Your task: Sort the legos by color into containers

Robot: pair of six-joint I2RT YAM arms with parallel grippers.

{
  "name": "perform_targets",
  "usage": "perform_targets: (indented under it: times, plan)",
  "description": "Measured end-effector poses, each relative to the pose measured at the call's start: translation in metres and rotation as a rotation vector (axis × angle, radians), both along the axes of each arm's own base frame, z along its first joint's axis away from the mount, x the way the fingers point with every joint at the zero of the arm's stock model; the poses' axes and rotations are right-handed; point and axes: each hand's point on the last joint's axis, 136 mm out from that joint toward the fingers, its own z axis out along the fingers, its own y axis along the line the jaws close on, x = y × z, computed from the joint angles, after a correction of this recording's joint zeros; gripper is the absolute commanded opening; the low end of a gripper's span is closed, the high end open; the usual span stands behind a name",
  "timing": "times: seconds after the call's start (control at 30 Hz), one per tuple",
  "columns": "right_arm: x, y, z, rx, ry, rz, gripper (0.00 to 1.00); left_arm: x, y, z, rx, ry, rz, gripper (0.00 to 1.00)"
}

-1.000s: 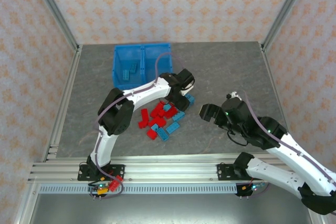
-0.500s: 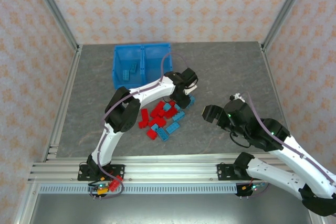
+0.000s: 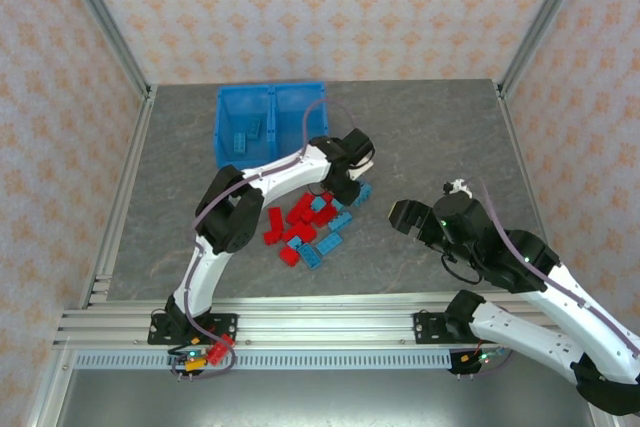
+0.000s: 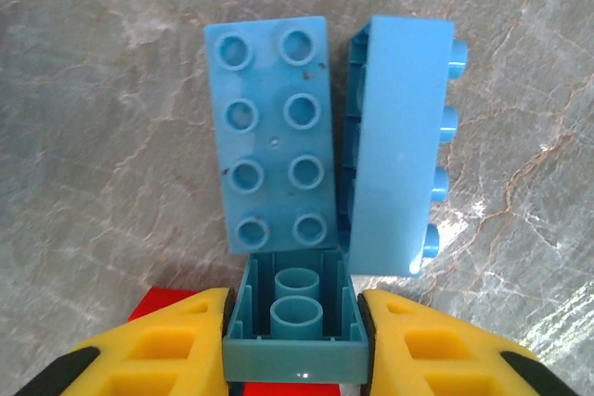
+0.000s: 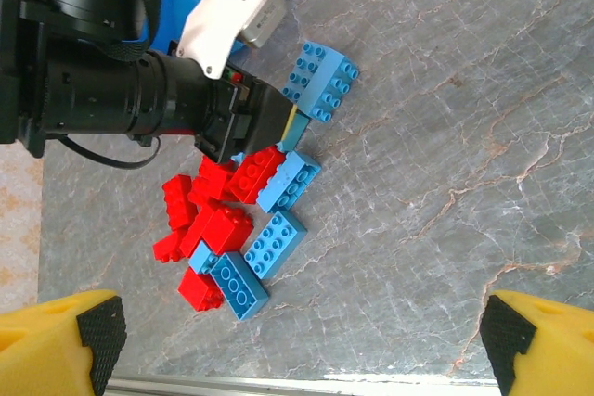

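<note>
The container section with light blue bricks lies outward. I must next raise my left gripper and carry the light blue brick outward over it to release it.
My left gripper (image 4: 295, 314) is shut on a light blue brick (image 4: 297, 359), whose hollow underside faces the camera. It is low at the far right edge of the lego pile (image 3: 305, 222), next to two more light blue bricks: one flat (image 4: 274, 132), one on its side (image 4: 399, 136). Red bricks (image 5: 218, 220) and light blue bricks (image 5: 274, 243) lie mixed in the pile. The blue bin (image 3: 268, 122) stands behind, with light blue bricks (image 3: 245, 135) in its left compartment. My right gripper (image 3: 405, 215) hovers open to the pile's right, holding nothing.
The left arm (image 3: 270, 175) reaches over the table from the near left, across the pile's far side. Metal frame posts (image 3: 105, 37) and patterned walls close in the grey table (image 3: 440, 137). An aluminium rail (image 3: 320, 322) runs along the near edge.
The left gripper has shifted slightly toward the pile's right edge and lower. The right gripper has drawn back a little to the right and nearer.
</note>
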Motion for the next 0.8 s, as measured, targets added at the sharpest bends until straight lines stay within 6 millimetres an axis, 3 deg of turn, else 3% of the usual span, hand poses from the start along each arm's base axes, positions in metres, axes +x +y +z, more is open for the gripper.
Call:
perform_targets:
  times: [0.1,0.2,0.33,0.47,0.57,0.63,0.7,0.8]
  plan:
    - [0.000,0.001,0.001,0.002,-0.003,0.008,0.99,0.015,0.014,0.025,-0.043,-0.035,0.067,0.26]
    - [0.001,0.003,0.002,0.006,-0.009,0.014,0.99,0.041,0.043,0.064,-0.107,-0.103,0.172,0.26]
    - [0.001,0.003,0.003,0.006,-0.013,0.015,0.99,0.085,0.103,0.121,-0.164,-0.240,0.348,0.25]
    - [0.001,0.003,0.003,0.007,-0.012,0.015,0.99,0.133,0.183,0.167,-0.169,-0.390,0.568,0.23]
    - [0.001,0.003,0.003,0.007,-0.013,0.015,0.99,0.157,0.235,0.180,-0.159,-0.446,0.700,0.23]
    - [0.001,0.003,0.003,0.007,-0.013,0.015,0.99,0.174,0.260,0.180,-0.155,-0.468,0.765,0.23]
    - [0.001,0.003,0.003,0.007,-0.013,0.015,0.99,0.195,0.280,0.169,-0.138,-0.476,0.819,0.24]
    - [0.001,0.003,0.003,0.006,-0.012,0.015,0.99,0.216,0.293,0.143,-0.085,-0.473,0.868,0.24]
